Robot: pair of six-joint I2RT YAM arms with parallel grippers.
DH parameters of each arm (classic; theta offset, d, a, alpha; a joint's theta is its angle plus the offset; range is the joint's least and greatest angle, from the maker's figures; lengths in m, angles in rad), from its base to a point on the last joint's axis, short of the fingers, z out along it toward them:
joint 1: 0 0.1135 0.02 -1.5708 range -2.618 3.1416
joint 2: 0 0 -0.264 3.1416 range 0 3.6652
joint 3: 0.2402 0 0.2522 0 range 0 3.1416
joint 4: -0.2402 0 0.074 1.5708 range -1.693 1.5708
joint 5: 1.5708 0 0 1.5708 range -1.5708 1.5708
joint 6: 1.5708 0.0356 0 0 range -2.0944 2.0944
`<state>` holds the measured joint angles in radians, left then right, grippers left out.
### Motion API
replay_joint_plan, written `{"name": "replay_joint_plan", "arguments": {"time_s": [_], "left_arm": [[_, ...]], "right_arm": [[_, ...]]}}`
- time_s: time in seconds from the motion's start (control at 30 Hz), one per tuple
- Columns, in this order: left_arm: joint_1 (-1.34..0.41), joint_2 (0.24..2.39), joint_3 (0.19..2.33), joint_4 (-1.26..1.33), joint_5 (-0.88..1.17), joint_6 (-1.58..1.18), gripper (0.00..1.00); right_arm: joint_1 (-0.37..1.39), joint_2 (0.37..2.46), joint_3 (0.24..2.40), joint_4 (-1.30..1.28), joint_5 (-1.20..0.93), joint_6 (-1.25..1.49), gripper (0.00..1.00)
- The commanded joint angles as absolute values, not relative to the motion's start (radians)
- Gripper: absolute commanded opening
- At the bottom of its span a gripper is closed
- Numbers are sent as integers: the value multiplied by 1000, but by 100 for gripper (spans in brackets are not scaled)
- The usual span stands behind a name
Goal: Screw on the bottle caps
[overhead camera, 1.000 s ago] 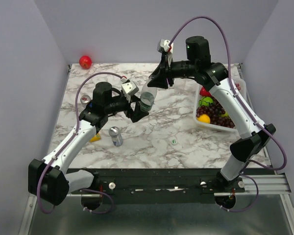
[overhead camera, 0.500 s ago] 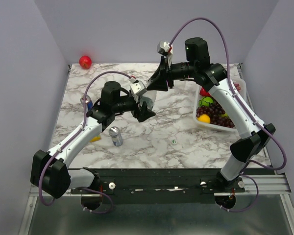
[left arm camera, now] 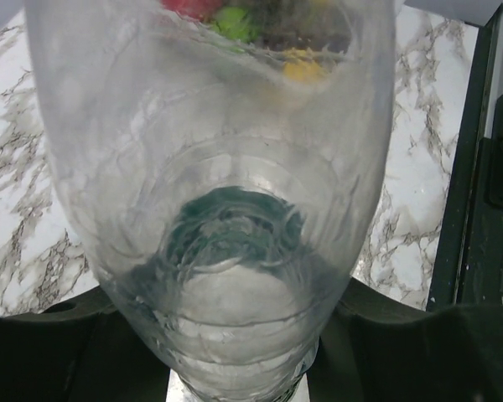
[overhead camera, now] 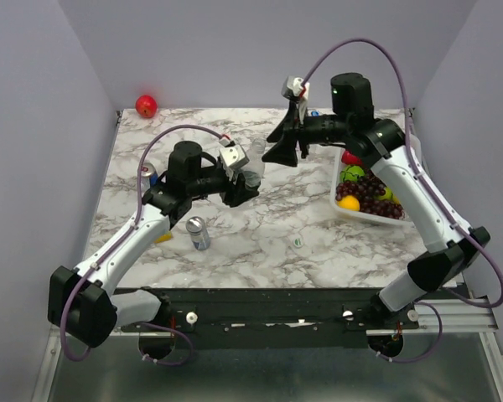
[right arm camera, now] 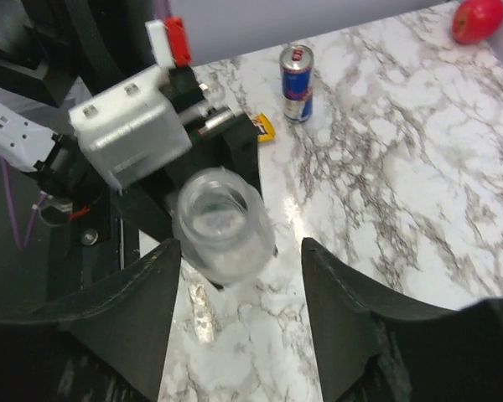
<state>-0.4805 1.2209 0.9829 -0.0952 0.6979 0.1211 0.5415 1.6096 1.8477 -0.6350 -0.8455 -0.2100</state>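
Note:
The right gripper moves back next, turns its fingers downward and lowers onto the white cap on the marble, because the held bottle's top is still open.
A clear plastic bottle is held off the table above its middle, with my left gripper shut on its lower body. It fills the left wrist view, the dark fingers pressed against both of its sides. In the right wrist view the bottle's open mouth faces the camera with no cap on it. My right gripper stands open just right of the bottle and holds nothing; its fingers are spread wide. One white cap with a green mark lies on the marble near the front.
A clear tray of fruit stands at the right. One silver-blue can is near the left arm and another stands further left. A yellow piece lies beside the left arm. A red apple sits at the back left.
My left gripper moved in and closed on the bottle. My right gripper opened, let the bottle go and drew back to the right.

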Motion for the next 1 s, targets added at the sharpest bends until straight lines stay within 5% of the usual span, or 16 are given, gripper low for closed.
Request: {"name": "replay_joint_plan", "arguments": {"time_s": [0.0,0.2,0.23,0.27,0.3,0.6,0.97], "left_arm": [[-483,1123,948,-225,701,258,50],[-472,1048,888,-272,686,270,32],[-468,1043,884,-272,681,265,24],[-459,1040,877,-270,677,249,4],[-453,1039,870,-262,678,236,0],[-440,1031,851,-239,660,225,0],[-419,1003,801,-206,669,178,0]], "right_arm": [[448,1459,1747,-667,-750,-270,69],[400,1307,1412,-810,-775,-697,69],[411,1296,1370,-825,-750,-756,69],[419,1283,1291,-857,-736,-817,69],[428,1281,1257,-865,-718,-912,68],[538,1289,924,-786,-514,-1287,67],[644,1422,874,-608,-440,-1233,67]]}}
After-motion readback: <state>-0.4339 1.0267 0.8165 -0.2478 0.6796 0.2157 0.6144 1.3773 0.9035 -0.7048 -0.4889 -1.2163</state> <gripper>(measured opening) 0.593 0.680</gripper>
